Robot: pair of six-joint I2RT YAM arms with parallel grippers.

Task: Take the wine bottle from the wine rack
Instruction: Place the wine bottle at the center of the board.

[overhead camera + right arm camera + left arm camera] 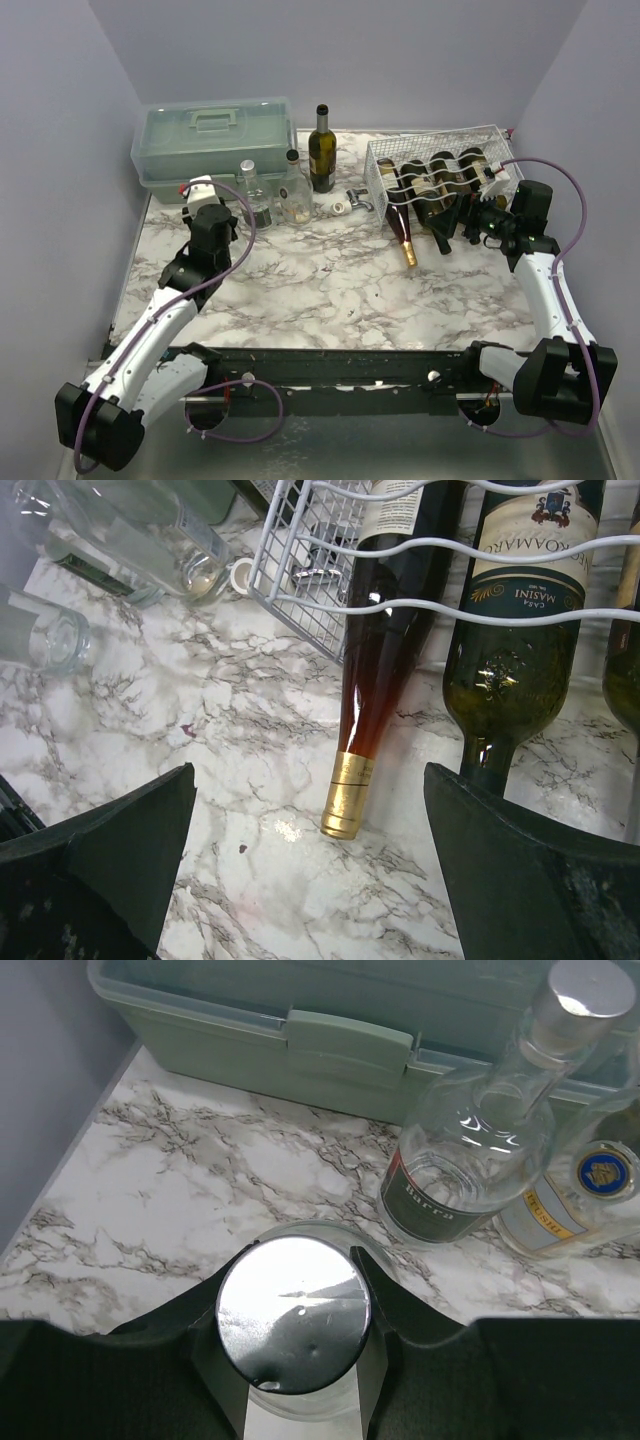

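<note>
My left gripper moves outward next and releases the clear glass bottle on the bare marble before the toolbox's latch (300, 1165), since that spot lies outward of the gripper.
The white wire wine rack (432, 150) stands at the back right with several bottles lying in it; it also shows in the right wrist view (300, 580). A reddish wine bottle with a gold foil top (347, 798) pokes out of the rack's front, neck resting on the table (406, 245). My right gripper (320, 880) is open, its fingers (520, 870) wide apart on either side of that gold top, well above it. A green bottle (510, 670) lies beside it. My left gripper (293, 1290) is shut on the silver cap (293, 1320) of a clear glass bottle at the left (208, 215).
A pale green toolbox (215, 140) sits at the back left, also in the left wrist view (350, 1050). Two clear bottles (247, 185) (293, 190) stand before it, and an upright dark green bottle (321, 150) stands to the right of it. Small caps (345, 206) lie near the rack.
</note>
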